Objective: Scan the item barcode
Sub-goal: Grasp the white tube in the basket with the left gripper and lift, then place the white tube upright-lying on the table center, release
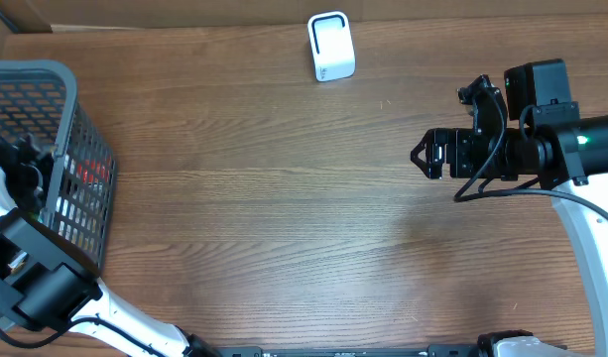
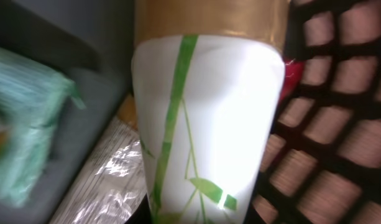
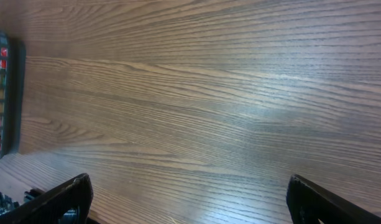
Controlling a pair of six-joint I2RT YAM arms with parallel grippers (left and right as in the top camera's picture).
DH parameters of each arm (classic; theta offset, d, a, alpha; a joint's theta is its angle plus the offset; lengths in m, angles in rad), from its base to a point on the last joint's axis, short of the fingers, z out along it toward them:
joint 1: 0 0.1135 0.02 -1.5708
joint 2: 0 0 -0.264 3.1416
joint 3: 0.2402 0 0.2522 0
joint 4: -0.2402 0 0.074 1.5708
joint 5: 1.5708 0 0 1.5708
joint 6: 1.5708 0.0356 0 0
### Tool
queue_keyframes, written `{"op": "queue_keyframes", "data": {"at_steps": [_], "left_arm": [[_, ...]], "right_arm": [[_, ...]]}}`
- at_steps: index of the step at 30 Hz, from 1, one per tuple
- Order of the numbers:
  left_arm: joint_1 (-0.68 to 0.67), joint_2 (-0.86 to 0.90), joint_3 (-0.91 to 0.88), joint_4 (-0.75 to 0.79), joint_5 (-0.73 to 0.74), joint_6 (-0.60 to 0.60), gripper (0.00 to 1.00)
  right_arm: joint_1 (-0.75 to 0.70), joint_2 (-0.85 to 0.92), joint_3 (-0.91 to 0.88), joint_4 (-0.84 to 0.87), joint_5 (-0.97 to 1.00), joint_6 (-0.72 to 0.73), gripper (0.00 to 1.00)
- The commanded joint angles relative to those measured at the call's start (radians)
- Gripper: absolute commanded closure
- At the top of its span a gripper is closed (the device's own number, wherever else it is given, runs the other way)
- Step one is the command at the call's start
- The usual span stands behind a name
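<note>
I will next lift the item over the basket's side with my left gripper, then lower it onto bare table on the scanner box's near side.
A white item (image 2: 209,124) with green bamboo lines and a gold band fills the left wrist view, pressed right up to the camera inside the basket. My left gripper (image 1: 24,159) reaches down into the grey mesh basket (image 1: 80,139) at the table's left edge and is shut on this item; its fingertips just show at the bottom edge of the left wrist view, either side of the item. No barcode is visible on the item. My right gripper (image 1: 420,156) hovers over bare table at the right, with its fingers (image 3: 69,199) wide open and nothing between them.
A small white scanner box (image 1: 331,46) stands at the back centre. The basket also holds a green packet (image 2: 22,137), a silver foil packet (image 2: 109,180) and something red (image 1: 90,177). The basket wall (image 2: 339,124) is close on the right of the item.
</note>
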Motion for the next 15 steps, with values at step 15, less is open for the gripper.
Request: {"op": "queue_keyframes", "data": {"at_steps": [15], "left_arm": [[-0.029, -0.342, 0.800, -0.363, 0.323, -0.168, 0.96]], "right_arm": [[0.004, 0.000, 0.023, 0.010, -0.046, 0.006, 0.00]]}}
